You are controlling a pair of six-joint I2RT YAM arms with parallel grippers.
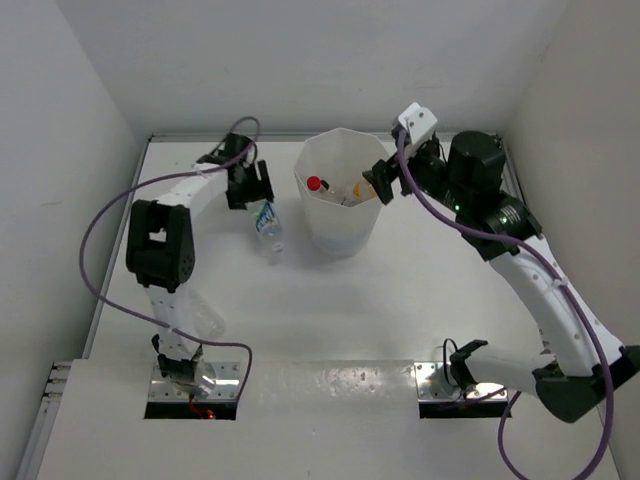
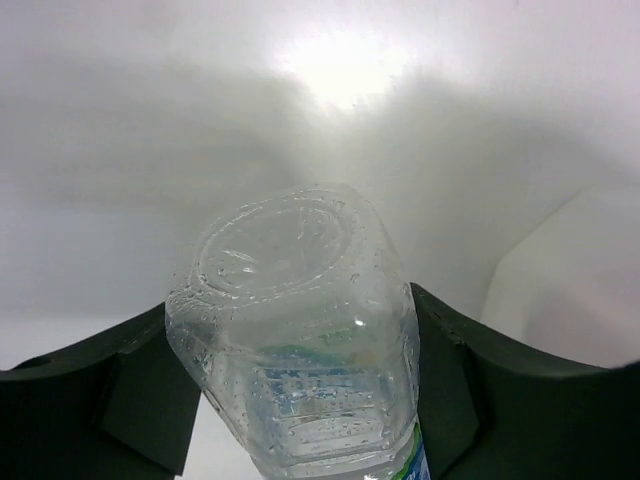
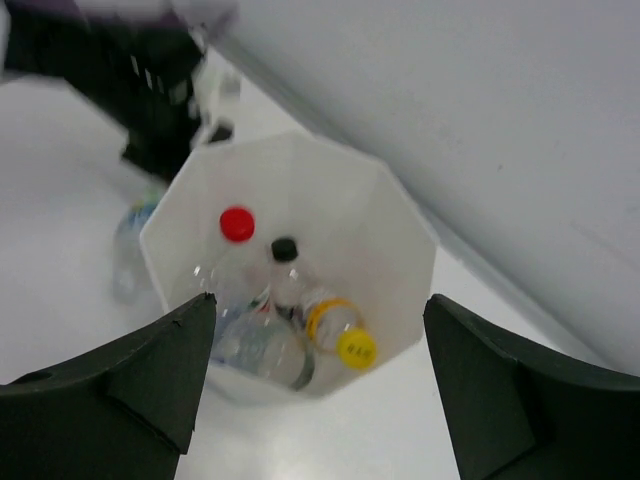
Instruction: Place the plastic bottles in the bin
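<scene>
Next, my left gripper rises, moves to the right in the top view and releases the bottle over the bin's opening (image 1: 344, 166), since the bin's side stands in the way.
My left gripper (image 1: 254, 192) is shut on a clear plastic bottle (image 1: 268, 228) with a blue and green label, just left of the bin (image 1: 340, 235). In the left wrist view the bottle's base (image 2: 285, 260) faces the camera, and the fingers (image 2: 470, 390) press on both of its sides. My right gripper (image 1: 386, 180) is open and empty over the bin's right rim. The right wrist view looks down into the bin (image 3: 395, 250). Four bottles lie inside it, among them one with a red cap (image 3: 237, 223), one with a black cap (image 3: 284, 248) and one with a yellow cap (image 3: 357, 348).
White walls close in the table at the back and on both sides. The left arm (image 3: 160, 90) and its bottle (image 3: 130, 245) show beyond the bin in the right wrist view. Purple cables loop beside both arms.
</scene>
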